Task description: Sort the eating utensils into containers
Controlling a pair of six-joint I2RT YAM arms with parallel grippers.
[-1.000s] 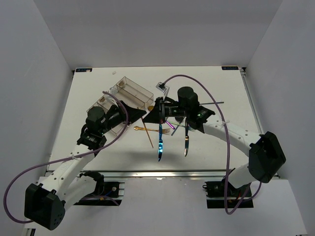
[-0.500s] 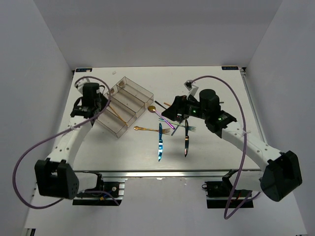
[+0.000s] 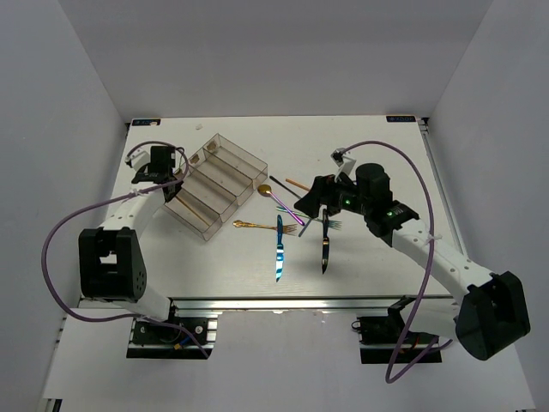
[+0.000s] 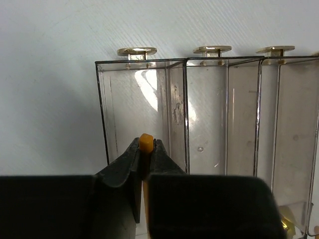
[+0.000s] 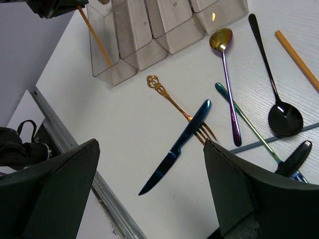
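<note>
I should next reach outward and down with my right gripper toward the second orange chopstick and onto its bare body [image 3: 299, 184] [image 5: 302, 65], clear of the black spoon's handle.
The clear four-compartment tray [image 3: 238, 150] lies at the left centre. My left gripper [image 3: 174, 178] is at its left end, shut on the top of an orange chopstick [image 4: 145, 142]. That chopstick [image 5: 94, 37] slants down into the outermost compartment [image 4: 134, 109]. My right gripper [image 5: 150, 144] is wide open, holding nothing, above the loose utensils [image 3: 300, 219]. Below it lie a blue knife [image 5: 182, 142] across a gold fork [image 5: 169, 99], a purple spoon [image 5: 227, 74], a black spoon [image 5: 279, 107] and a second orange chopstick [image 5: 296, 59].
A black-handled knife [image 3: 325, 249] lies right of the blue knife [image 3: 279, 249]. A rainbow utensil [image 5: 249, 124] and a grey chopstick [image 5: 274, 139] cross near the black spoon. The gold [image 4: 286, 224] bowl of the purple spoon lies just outside the tray. The table's near edge [image 5: 65, 134] is close.
The left arm swung from the table's middle to the tray's left end, carrying the chopstick. The right gripper opened wide and drew back to the right, away from the tray.
</note>
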